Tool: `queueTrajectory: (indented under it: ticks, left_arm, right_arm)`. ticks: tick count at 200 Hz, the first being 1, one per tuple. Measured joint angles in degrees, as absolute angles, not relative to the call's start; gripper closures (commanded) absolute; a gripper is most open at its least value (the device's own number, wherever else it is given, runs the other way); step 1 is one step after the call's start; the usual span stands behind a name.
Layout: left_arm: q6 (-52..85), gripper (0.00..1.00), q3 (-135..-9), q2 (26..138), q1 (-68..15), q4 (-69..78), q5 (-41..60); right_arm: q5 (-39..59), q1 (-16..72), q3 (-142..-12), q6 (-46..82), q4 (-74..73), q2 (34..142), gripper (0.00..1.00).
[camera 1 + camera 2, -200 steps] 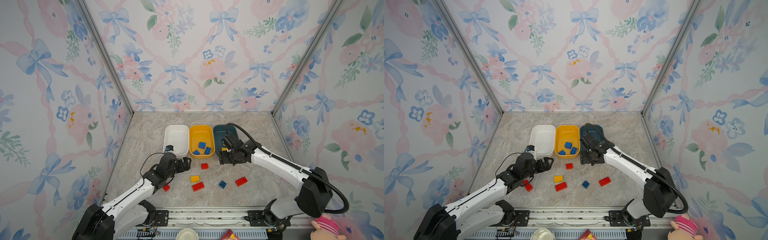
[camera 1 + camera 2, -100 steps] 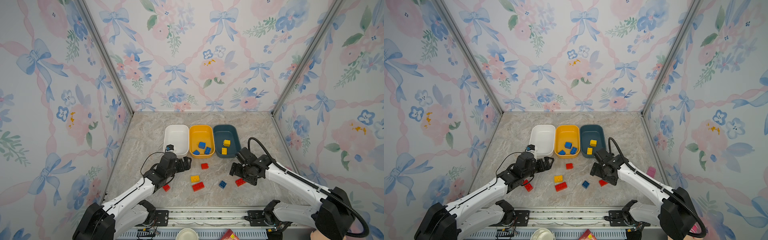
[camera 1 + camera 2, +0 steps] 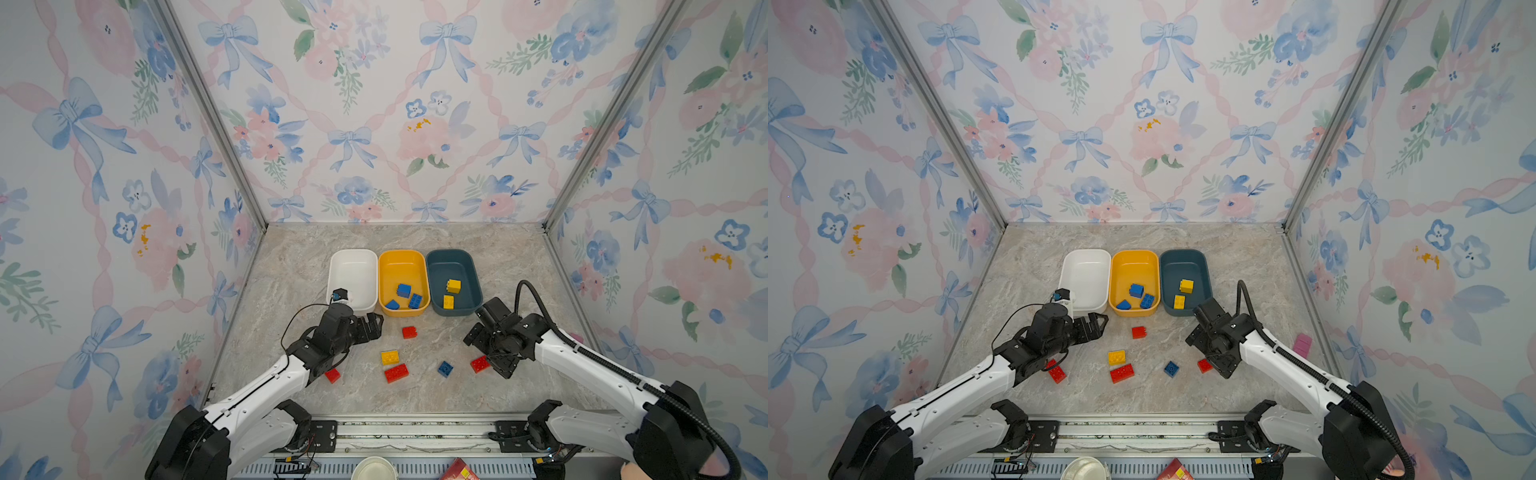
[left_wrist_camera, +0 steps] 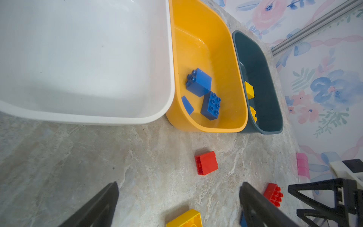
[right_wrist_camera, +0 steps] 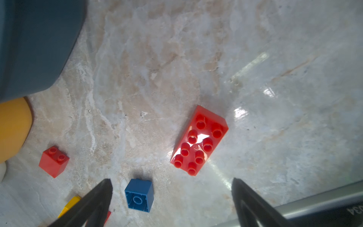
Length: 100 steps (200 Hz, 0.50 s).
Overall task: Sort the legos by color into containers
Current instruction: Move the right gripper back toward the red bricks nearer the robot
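Observation:
I should next lower my open right gripper and turn its fingers so they line up and close across the long sides of the red oblong (image 5: pixel 199 141). It lies slanted below.
The white tub (image 3: pixel 353 270), yellow-orange tub (image 3: pixel 401 266) and teal tub (image 3: pixel 451 264) stand in a row. Blue legos (image 3: pixel 404 290) lie in the yellow-orange one, two yellow legos (image 3: pixel 453 286) in the teal one. Loose on the floor are a red square brick (image 3: pixel 409 332), a yellow brick (image 3: pixel 390 357), a red oblong (image 3: pixel 396 372), a blue brick (image 3: pixel 445 368) and a red oblong (image 5: pixel 199 140). My right gripper (image 5: pixel 171 180) hovers open just short of that last brick. My left gripper (image 4: pixel 179 184) is open and empty above the floor near the white tub.
Another red brick (image 3: pixel 332 375) lies half under my left forearm. A pink block (image 3: pixel 1302 345) sits by the right wall. A paper cup (image 3: pixel 374 469) and a red packet (image 3: pixel 457 473) lie beyond the front rail. Walls close in the left, back and right.
My right gripper has left the teal tub and swung to the front right, over the red oblong brick, jaws wider. Two yellow bricks now show in that tub. The left arm has not moved.

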State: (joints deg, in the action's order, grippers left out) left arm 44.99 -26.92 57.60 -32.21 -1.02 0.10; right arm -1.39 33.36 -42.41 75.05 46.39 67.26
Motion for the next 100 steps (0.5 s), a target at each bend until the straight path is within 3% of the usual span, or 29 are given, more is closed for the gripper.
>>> queueTrajectory:
  ticks: [73,100]
  left_arm:
    - [44.58,0.02,-27.24,58.85,-32.21,-1.02,0.51]
    - [44.58,0.02,-27.29,58.85,-32.21,-1.02,0.54]
  right_arm:
    - [-0.89,31.44,-37.76,78.7,41.41,70.76,0.25]
    - [-0.89,30.65,-35.92,79.37,40.03,71.42,0.29]
